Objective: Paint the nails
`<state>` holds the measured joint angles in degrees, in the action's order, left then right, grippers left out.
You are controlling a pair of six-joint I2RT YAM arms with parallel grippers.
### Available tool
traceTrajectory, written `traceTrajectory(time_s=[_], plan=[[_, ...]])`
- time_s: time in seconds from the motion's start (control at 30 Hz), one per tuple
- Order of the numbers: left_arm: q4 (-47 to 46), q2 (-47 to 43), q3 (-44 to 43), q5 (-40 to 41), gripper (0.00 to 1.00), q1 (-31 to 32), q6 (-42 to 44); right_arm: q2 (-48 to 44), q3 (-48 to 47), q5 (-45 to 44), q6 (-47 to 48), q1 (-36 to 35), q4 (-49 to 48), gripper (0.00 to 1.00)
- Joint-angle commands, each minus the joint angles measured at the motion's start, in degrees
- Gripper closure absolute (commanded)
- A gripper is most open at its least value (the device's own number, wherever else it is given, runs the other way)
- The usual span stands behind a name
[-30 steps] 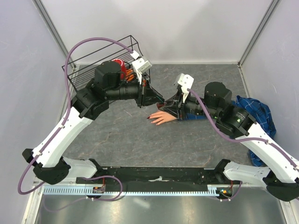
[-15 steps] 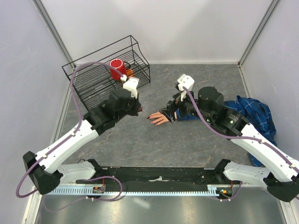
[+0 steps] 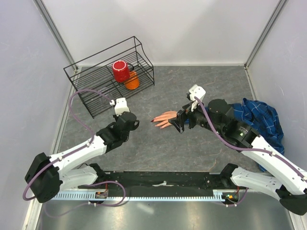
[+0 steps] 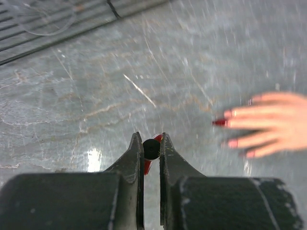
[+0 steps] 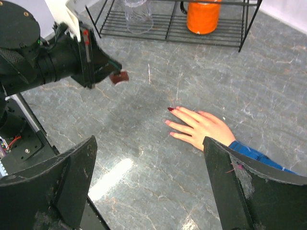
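Note:
My left gripper holds the polish bottle and needs to bring it down onto the table, some way to the left of the fingertips of the fake hand.
The peach fake hand (image 3: pixel 166 118) with a blue plaid cuff lies flat on the grey table, fingers pointing left. Of its nails, one (image 4: pixel 219 122) is dark red and the others (image 4: pixel 232 143) are pale pink; the dark nail (image 5: pixel 170 109) also shows in the right wrist view. My left gripper (image 3: pixel 135 123) hovers left of the fingertips, apart from them. It (image 4: pixel 151 140) is shut on a small dark polish piece (image 4: pixel 151 148) with a black round end and red on it. My right gripper (image 3: pixel 178 122) stands wide open (image 5: pixel 148 141) over the wrist side of the hand, holding nothing.
A black wire rack (image 3: pixel 86 81) at the back left holds a red mug (image 3: pixel 120 71) and an orange cup (image 3: pixel 132 80). A clear glass (image 5: pixel 136 12) also stands in the rack. Blue plaid cloth (image 3: pixel 261 117) is bunched at the right wall.
My left arm has drawn back from the hand toward the near left, still gripping the dark piece. My right gripper has opened wide and shifted slightly nearer.

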<state>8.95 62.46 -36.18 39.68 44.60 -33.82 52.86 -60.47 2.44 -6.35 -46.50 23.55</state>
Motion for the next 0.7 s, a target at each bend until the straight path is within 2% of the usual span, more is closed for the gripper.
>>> traceTrajectory(time_s=[0.0,0.23,0.67], plan=[[-7.0,2.5,1.0,10.0,0.98,0.0,-9.7,-0.7,1.6,-1.2,-1.7,0.0,-1.8,0.03],[-4.9,9.3,0.0,11.9,0.98,0.0,-16.7,-0.8,2.1,-0.7,-1.9,0.1,-1.8,0.03],[-6.4,15.5,2.9,14.3,0.98,0.0,-21.5,-0.2,2.3,0.3,-2.0,0.0,-2.6,0.03]])
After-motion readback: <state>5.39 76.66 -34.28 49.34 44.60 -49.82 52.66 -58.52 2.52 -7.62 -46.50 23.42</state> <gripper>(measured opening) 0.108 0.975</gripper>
